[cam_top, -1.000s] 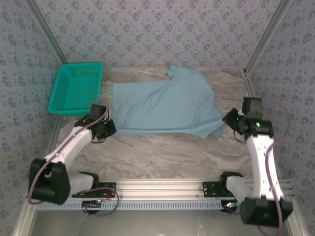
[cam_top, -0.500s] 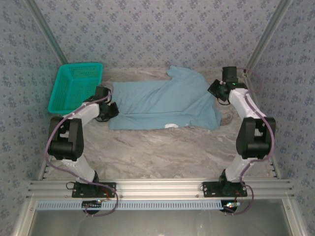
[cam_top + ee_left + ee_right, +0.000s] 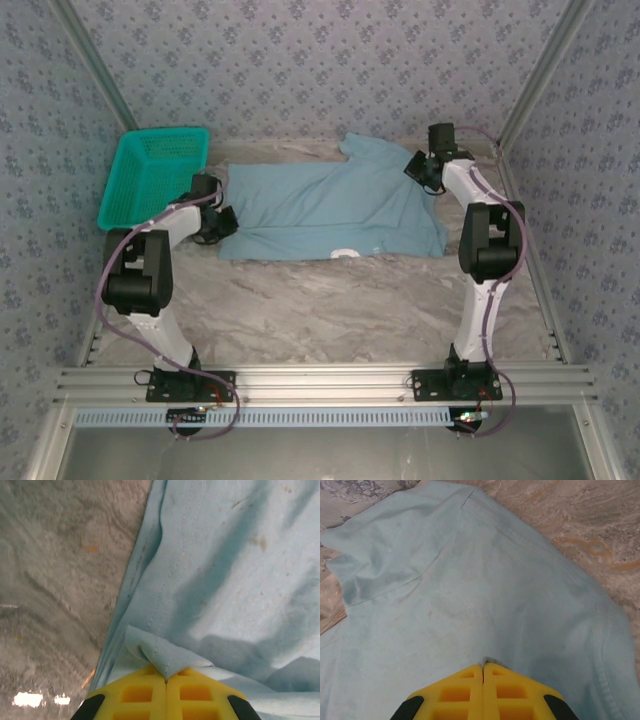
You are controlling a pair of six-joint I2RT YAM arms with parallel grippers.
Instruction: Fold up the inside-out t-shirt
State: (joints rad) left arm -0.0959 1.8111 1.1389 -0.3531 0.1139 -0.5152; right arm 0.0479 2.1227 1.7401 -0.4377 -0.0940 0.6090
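Note:
The shirt's near edge already lies folded over, so my left gripper will next move gently outward a little, staying low at the shirt, and open to let go of the pinched fold of hem (image 3: 241, 229) (image 3: 162, 652).
The light sky-blue inside-out t-shirt (image 3: 325, 205) lies spread across the far half of the marble table, its near edge folded over with a small white tag (image 3: 344, 254) showing. My left gripper (image 3: 222, 222) sits at the shirt's left edge, its yellow fingers shut on a pinched fold of hem (image 3: 167, 661). My right gripper (image 3: 420, 170) is at the shirt's far right, by the sleeve, shut on a small ridge of cloth (image 3: 485, 661). The sleeve (image 3: 380, 555) spreads ahead of the right fingers.
A teal mesh basket (image 3: 155, 180) stands at the far left, just beyond the left arm. Bare marble tabletop (image 3: 320, 310) stretches from the shirt to the near rail. Patterned walls close in on three sides.
Both arms have swung away from me, carrying the shirt's near edge up and over. The right gripper went from near right to far right; the shirt is now narrower, tag exposed.

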